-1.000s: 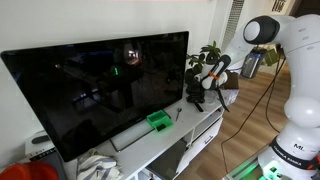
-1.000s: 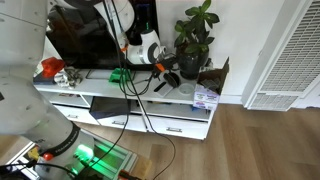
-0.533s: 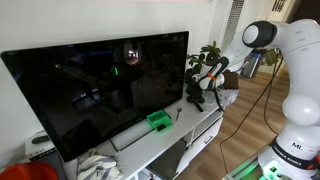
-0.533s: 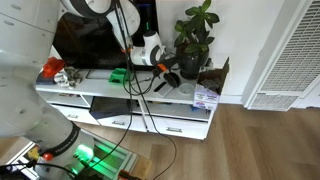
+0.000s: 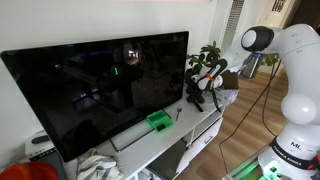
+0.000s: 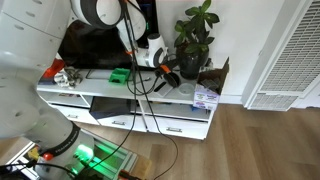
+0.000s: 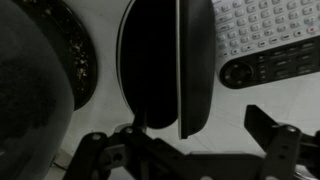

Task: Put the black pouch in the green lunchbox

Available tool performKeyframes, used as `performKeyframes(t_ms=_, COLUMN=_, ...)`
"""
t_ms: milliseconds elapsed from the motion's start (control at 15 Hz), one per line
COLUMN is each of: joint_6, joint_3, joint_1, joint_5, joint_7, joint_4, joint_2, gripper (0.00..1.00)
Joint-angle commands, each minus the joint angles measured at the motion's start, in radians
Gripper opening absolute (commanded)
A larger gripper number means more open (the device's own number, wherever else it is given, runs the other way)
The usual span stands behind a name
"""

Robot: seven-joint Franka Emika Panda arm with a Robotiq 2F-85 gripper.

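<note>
My gripper will go down a little onto the end of the pouch nearest my fingers before it grabs the black pouch (image 5: 197,99).
The black pouch (image 7: 165,60) lies on the white TV stand, a dark oval shape just ahead of my fingers in the wrist view. It also shows under the gripper in both exterior views (image 5: 196,101) (image 6: 171,81). My gripper (image 7: 190,140) (image 5: 198,88) (image 6: 163,70) hovers right over the pouch, open and empty, with one finger on each side at the bottom of the wrist view. The green lunchbox (image 5: 158,122) (image 6: 119,75) sits on the stand in front of the TV, a short way from the pouch.
A dark round plant pot (image 7: 40,60) (image 6: 192,66) with a leafy plant stands right beside the pouch. A remote control (image 7: 265,40) lies on its other side. The large TV (image 5: 100,85) stands behind the lunchbox. Clutter sits at the stand's far end (image 6: 55,72).
The arm's upper links have shifted a little. The gripper has stayed over the pouch, nearly in the same spot.
</note>
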Motion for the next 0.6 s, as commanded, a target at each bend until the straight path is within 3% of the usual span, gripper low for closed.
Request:
performKeyframes(t_ms=0, joint_6=-0.024, joint_3=0.045, joint_1=-0.042, joint_5=0.039, joint_7=-0.065, joint_4=0.063, joint_2=0.052, gripper=0.85)
performKeyframes(t_ms=67, joint_6=-0.026, joint_3=0.054, joint_1=-0.05, joint_5=0.044, joint_7=-0.075, joint_4=0.07, joint_2=0.06, gripper=0.74)
performKeyframes(t_ms=133, joint_6=-0.028, joint_3=0.061, joint_1=-0.056, joint_5=0.048, joint_7=-0.084, joint_4=0.078, joint_2=0.068, gripper=0.72)
performKeyframes(t_ms=533, joint_6=-0.071, joint_3=0.073, joint_1=-0.064, joint_5=0.076, joint_7=-0.112, joint_4=0.105, joint_2=0.093, gripper=0.28)
